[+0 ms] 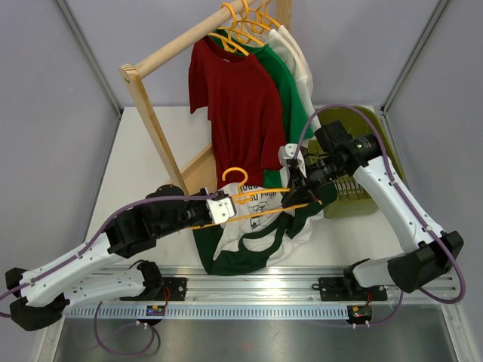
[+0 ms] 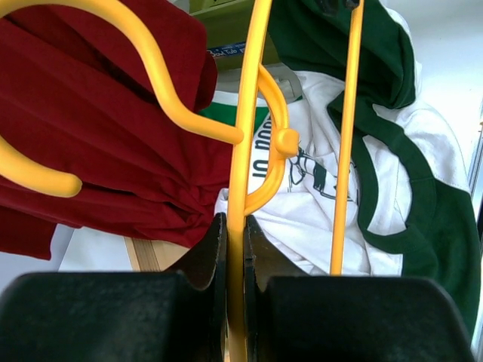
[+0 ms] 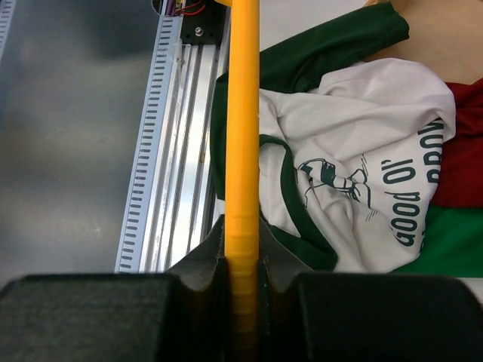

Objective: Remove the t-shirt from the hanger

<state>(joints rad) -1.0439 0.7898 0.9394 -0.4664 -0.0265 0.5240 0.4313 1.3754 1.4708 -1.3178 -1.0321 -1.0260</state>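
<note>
My right gripper raises the hanger up and outward to the rack bar's empty part (image 1: 185,41) next, hooks it there and releases.
The orange-yellow hanger (image 1: 260,194) is held level over the table with its hook (image 1: 240,173) pointing away from me. My left gripper (image 1: 225,207) is shut on its left arm, which the left wrist view shows as a bar (image 2: 240,151) pinched between the fingers (image 2: 211,249). My right gripper (image 1: 290,197) is shut on the right end, which runs between the jaws in the right wrist view (image 3: 243,113). The white tee with green sleeves and collar (image 1: 256,234) lies crumpled on the table beneath the hanger (image 2: 317,219) (image 3: 355,128). I cannot tell if any cloth still catches the hanger.
A wooden rack (image 1: 151,113) stands behind, with a red tee (image 1: 238,105), an all-green tee (image 1: 290,90) and a white shirt (image 1: 302,60) on more hangers. An olive bin (image 1: 355,196) sits behind the right arm. A metal rail (image 1: 256,283) runs along the near edge.
</note>
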